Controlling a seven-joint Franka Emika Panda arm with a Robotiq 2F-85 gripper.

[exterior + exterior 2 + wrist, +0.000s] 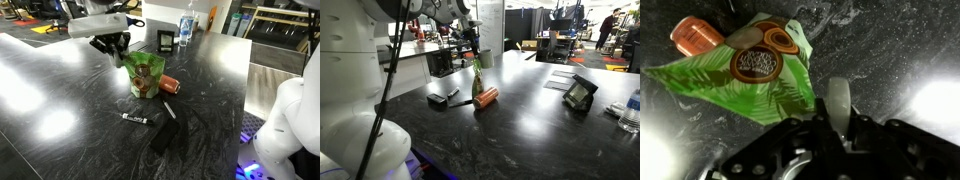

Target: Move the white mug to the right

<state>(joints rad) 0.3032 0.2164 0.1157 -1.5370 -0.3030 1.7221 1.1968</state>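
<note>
My gripper should go up past the snack bag [143, 75] and can, since they block the way, and come down to the bare tabletop beyond the can [198, 84] to let go.
The white mug [840, 100] shows in the wrist view as an off-white wall edge-on between my two black fingers. My gripper [838, 125] is shut on it. In both exterior views the gripper [112, 46] [473, 52] hangs just above and behind the green snack bag [143, 75] [477, 82]. A small grey cylinder next to the fingers in an exterior view [486, 58] looks like the mug. It is off the table. The bag fills the wrist view's upper left [755, 70].
An orange-brown can [170, 85] [486, 97] [695, 35] lies against the bag. A black marker [135, 118] and a flat black object [165, 130] lie nearer the table's edge. A clear plastic bottle [186, 30] [632, 110] and a small black frame [166, 41] [580, 93] stand farther off.
</note>
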